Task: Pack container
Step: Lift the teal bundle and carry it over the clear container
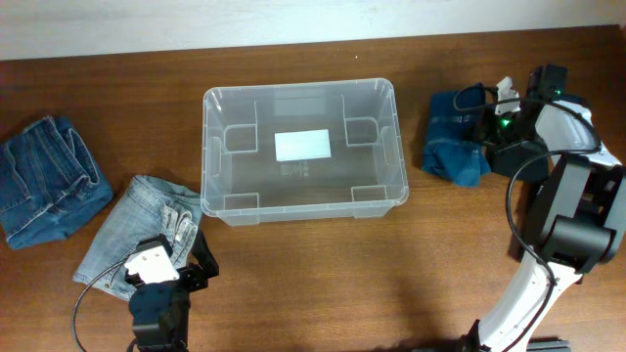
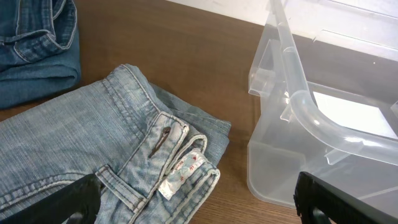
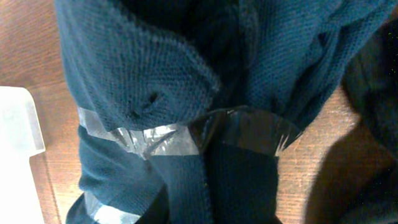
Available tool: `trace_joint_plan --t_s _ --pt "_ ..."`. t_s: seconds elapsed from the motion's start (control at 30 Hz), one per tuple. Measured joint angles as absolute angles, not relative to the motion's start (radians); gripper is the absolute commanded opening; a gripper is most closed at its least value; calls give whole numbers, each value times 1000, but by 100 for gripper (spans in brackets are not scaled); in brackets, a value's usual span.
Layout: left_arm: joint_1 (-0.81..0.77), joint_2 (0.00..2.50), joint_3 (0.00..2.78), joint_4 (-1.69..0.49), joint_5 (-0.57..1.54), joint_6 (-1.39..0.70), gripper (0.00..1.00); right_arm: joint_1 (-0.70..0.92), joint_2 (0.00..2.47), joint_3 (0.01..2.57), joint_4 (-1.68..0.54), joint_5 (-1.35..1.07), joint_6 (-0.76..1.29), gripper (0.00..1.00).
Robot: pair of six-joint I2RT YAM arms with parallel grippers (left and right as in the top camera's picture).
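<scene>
The container's empty end by the light-blue jeans lies to the left of my right gripper in the overhead view, so I will lift it across, lower and release.
The clear container [image 1: 208,147] stands empty in the middle of the table, a white label on its base; its rounded corner also shows in the left wrist view [image 2: 298,102]. My left gripper [image 1: 164,277] is open and hovers over folded light-blue jeans [image 1: 132,230], whose waistband and tag lie between its fingers [image 2: 198,199] in the left wrist view [image 2: 124,124]. My right gripper [image 1: 492,125] holds a dark teal knitted garment [image 1: 452,147]. That garment, with silver tape on it, fills the right wrist view [image 3: 155,68] and hides the fingers.
A second, darker pair of folded jeans [image 1: 49,186] lies at the far left and shows in the left wrist view [image 2: 37,43]. The right arm's base [image 1: 453,348] stands at the bottom edge, right of centre. The table is brown wood [image 1: 323,284].
</scene>
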State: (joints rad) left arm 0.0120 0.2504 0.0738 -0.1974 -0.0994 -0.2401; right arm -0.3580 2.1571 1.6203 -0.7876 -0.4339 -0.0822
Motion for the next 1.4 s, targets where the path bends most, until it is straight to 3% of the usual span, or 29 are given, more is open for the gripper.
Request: trace_joint_plan --t_s 0.27,0.57,0.87,1.13,1.4 --pt "12 250 74 -197 -100 -240 99 -352 2084 1691 -937 -394 -82 6" --pt "12 250 74 -197 -100 -240 100 -294 1756 1786 -1063 -385 -75 4" --pt "12 250 74 -197 -99 -241 100 30 1597 1798 -1000 -393 106 4" --pt "12 250 74 -197 -99 -241 99 311 1675 1798 -822 -374 366 4" --pt "12 250 74 -197 -99 -241 99 485 1849 1798 -719 -317 567 4"
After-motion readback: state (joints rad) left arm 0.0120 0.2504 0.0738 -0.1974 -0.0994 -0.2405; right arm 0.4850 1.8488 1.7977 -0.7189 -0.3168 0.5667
